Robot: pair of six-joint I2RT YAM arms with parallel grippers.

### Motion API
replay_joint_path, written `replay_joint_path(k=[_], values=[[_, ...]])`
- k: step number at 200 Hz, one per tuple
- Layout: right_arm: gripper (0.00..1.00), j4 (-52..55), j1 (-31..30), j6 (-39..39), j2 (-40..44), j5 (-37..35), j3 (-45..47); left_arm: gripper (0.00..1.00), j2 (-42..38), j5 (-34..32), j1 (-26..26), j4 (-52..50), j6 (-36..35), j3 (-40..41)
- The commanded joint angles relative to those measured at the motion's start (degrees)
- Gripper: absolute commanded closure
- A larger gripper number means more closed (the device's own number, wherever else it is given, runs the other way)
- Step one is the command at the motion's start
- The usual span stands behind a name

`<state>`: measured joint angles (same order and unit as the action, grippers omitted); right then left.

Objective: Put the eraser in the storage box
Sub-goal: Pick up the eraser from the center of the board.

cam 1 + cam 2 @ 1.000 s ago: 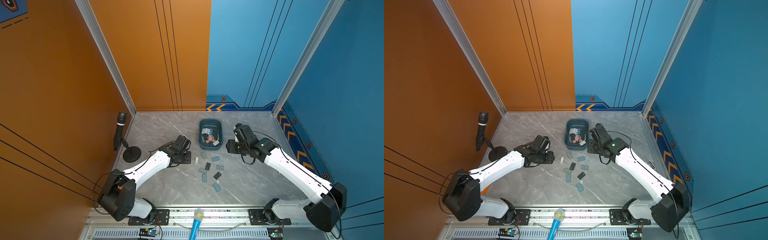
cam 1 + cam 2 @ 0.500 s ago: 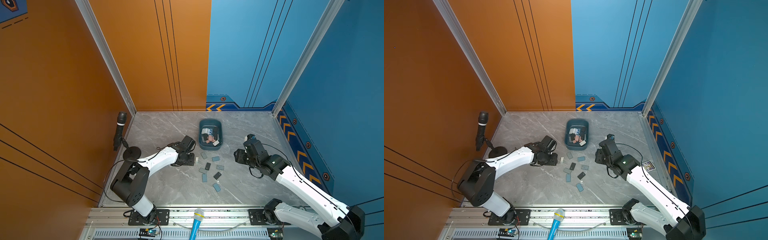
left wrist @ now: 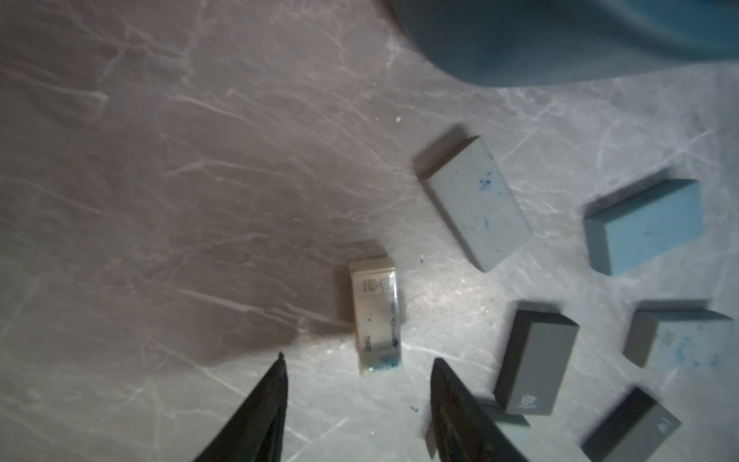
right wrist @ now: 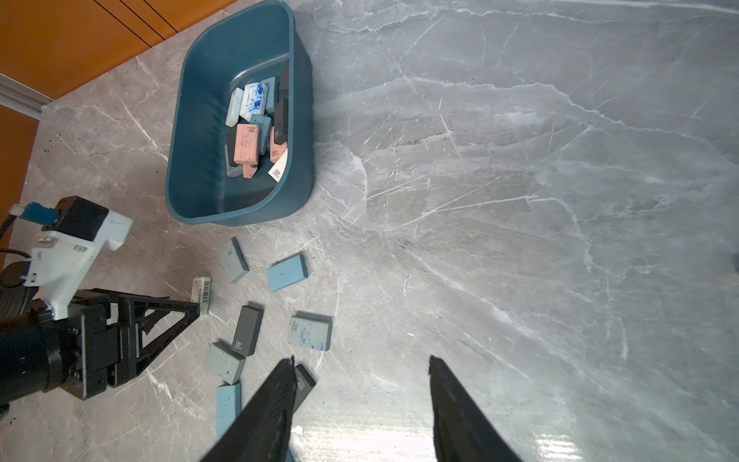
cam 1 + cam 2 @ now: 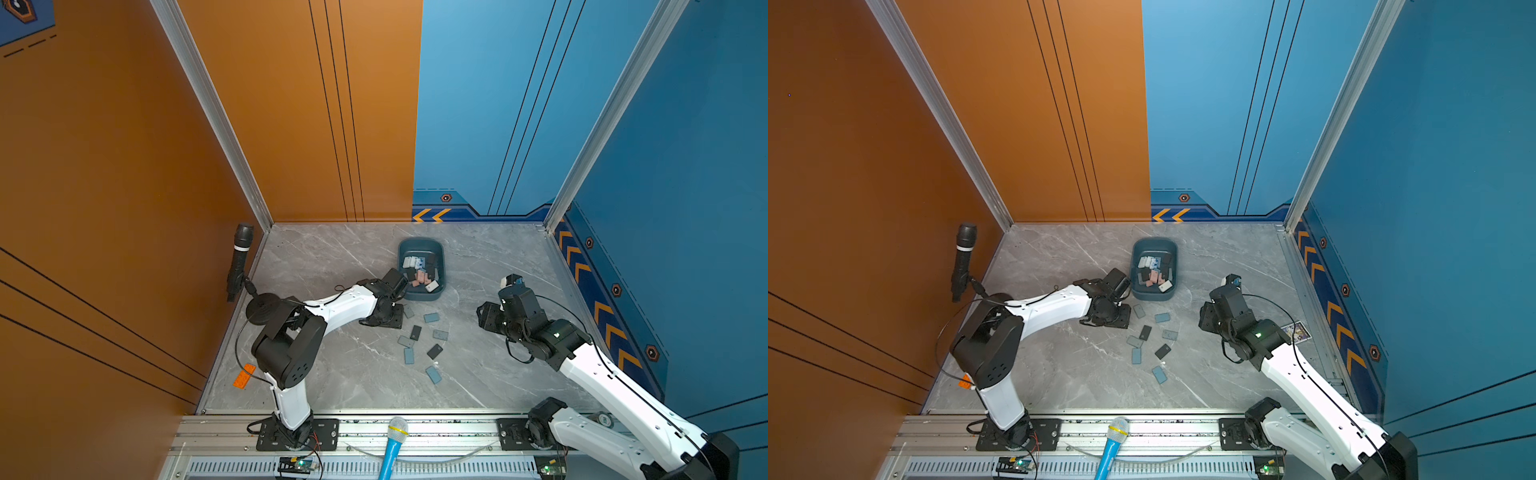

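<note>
My left gripper moves down a little next and closes its fingers across the smudged end of the white eraser (image 3: 376,316), since that end lies nearest the open fingers.
The storage box (image 5: 419,242) (image 5: 1154,241) (image 4: 180,120) is a dark teal tub at the table's middle back, holding several erasers. In front of it, several grey, blue and black erasers lie loose on the table. A white sleeved eraser (image 3: 376,316) (image 4: 202,294) lies just ahead of my left gripper (image 3: 358,356) (image 5: 395,319), which hangs low over the table. Its jaws are open with nothing between them. My right gripper (image 4: 362,360) (image 5: 484,318) is also open and empty, to the right of the loose erasers. A black eraser (image 4: 304,384) lies beside one of its fingers.
A black microphone (image 5: 241,257) on a round stand occupies the left edge. A blue microphone (image 5: 392,444) lies on the front rail. An orange piece (image 5: 244,375) sits at the front left and a printed card (image 5: 1296,332) near the right wall.
The right arm has drawn back from the storage box to the right and toward the front. The left gripper has moved toward the loose erasers. Both sets of jaws have opened a little wider.
</note>
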<state>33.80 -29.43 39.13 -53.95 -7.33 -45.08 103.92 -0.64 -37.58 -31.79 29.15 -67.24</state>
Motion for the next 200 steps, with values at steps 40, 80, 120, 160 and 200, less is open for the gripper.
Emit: replay_joint_path(k=[40, 80, 120, 160, 200], values=[[0.45, -0.4, 1.2, 0.9, 1.5, 1.1, 1.1, 0.47, 4.4, -3.5, -1.4, -3.7, 0.1, -2.1], [0.45, 0.2, 1.7, 0.9, 2.3, 1.2, 1.5, 0.50, 5.8, -5.4, -1.5, -3.8, 0.7, -2.3], [0.45, 2.3, 1.8, 2.0, 2.7, 1.3, 1.5, 0.66, 6.6, -6.0, -1.8, -3.8, 0.1, -3.4], [0.46, 1.7, 1.1, 4.2, 5.2, 0.9, 4.1, 0.87, 8.3, -4.7, -2.6, -3.9, -1.0, -4.5], [0.46, 1.8, 1.1, 4.2, 4.9, 1.0, 3.9, 0.88, 7.2, -4.7, -3.2, -4.1, -0.8, -4.4]])
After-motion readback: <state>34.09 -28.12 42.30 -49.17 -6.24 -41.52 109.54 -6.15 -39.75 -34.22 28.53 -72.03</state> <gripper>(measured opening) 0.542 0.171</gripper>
